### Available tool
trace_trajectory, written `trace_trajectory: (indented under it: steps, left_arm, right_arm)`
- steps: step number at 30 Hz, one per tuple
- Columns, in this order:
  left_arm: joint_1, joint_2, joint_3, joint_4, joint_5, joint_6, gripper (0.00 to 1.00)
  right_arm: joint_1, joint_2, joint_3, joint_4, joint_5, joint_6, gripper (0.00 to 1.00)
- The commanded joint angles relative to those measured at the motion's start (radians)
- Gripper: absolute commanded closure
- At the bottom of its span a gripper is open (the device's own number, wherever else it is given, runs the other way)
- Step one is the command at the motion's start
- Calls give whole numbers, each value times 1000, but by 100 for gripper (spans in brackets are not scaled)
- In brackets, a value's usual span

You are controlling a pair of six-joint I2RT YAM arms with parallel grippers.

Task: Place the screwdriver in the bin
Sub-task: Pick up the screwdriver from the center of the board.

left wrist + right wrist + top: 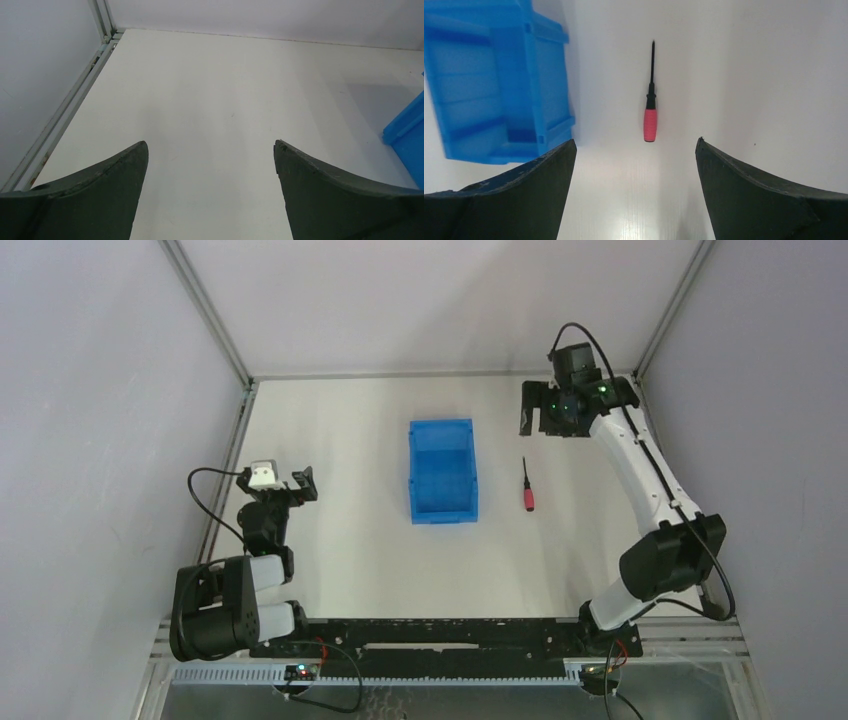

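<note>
The screwdriver's red handle (529, 499) (650, 124) is the end of the screwdriver nearest my right gripper's open gap, so my right gripper should go down and back onto it, with a finger on each side.
The screwdriver (526, 490), with a red handle and a thin black shaft, lies on the white table just right of the blue bin (443, 472). The bin stands empty near the table's middle. My right gripper (537, 418) is open and empty, raised above the table near the screwdriver. In the right wrist view the screwdriver (650, 117) lies just beyond the gap of the right gripper (634, 142), handle end nearest, with the bin (494, 85) to its left. My left gripper (303, 485) is open and empty at the left, well clear of the bin. It also shows open in the left wrist view (210, 145).
A corner of the bin (407, 135) shows at the right edge of the left wrist view. Grey walls with metal frame rails (232, 440) enclose the table on the left, back and right.
</note>
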Motion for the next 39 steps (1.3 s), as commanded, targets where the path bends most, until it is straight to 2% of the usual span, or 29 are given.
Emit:
trace_trajectory:
  steps: [1, 12, 24, 39]
  left_arm:
    - [4, -5, -17, 45, 8, 16, 0]
    - [6, -5, -17, 45, 8, 16, 0]
    - [7, -6, -17, 44, 8, 16, 0]
    - [9, -5, -16, 44, 11, 16, 0]
  right_arm:
    - [-5, 31, -83, 48, 1, 25, 4]
    - [-5, 136, -278, 157, -14, 51, 10]
    - [-1, 273, -323, 207, -5, 86, 25]
    - [4, 361, -341, 228, 4, 95, 42]
